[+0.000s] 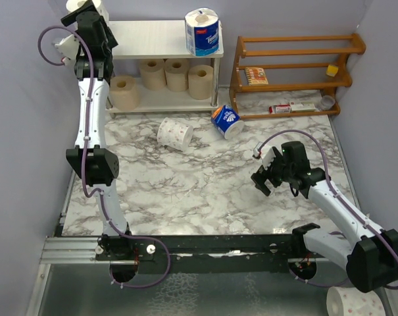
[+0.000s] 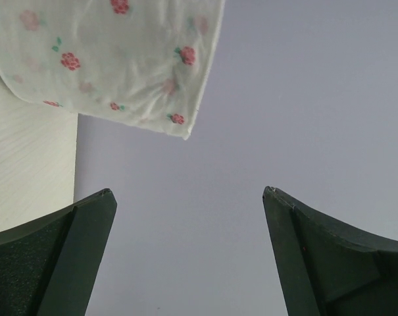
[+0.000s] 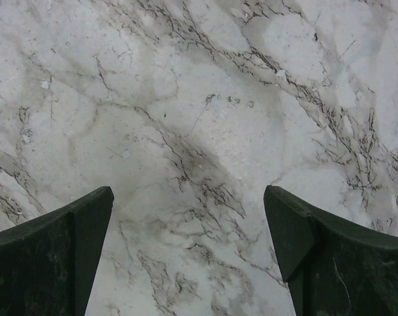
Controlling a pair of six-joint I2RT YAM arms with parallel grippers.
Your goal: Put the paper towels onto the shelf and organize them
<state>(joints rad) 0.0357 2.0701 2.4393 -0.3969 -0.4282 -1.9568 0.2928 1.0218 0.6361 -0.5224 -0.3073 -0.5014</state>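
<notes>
The pink-dotted roll still lies on the marble tabletop, so my left gripper comes back and down next onto its end facing the blue wrapped roll.
The shelf [image 1: 152, 31] stands at the back left. One blue-and-white wrapped roll [image 1: 202, 31] stands on its top board, and three tan rolls [image 1: 177, 74] stand on the lower board. Another tan roll [image 1: 124, 92] is at the shelf's left end. A pink-dotted white roll [image 1: 175, 133] and a second blue wrapped roll [image 1: 226, 122] lie on the marble table. My left gripper [image 1: 75, 14] is open and empty at the top board's left end, just below a pink-dotted roll [image 2: 120, 59]. My right gripper [image 1: 264, 178] is open and empty over bare marble [image 3: 199, 99].
An orange-brown wooden rack [image 1: 297, 72] stands at the back right and holds a few small items. Grey walls close in the left, back and right sides. Another pink-dotted roll [image 1: 356, 303] lies off the table at the near right corner.
</notes>
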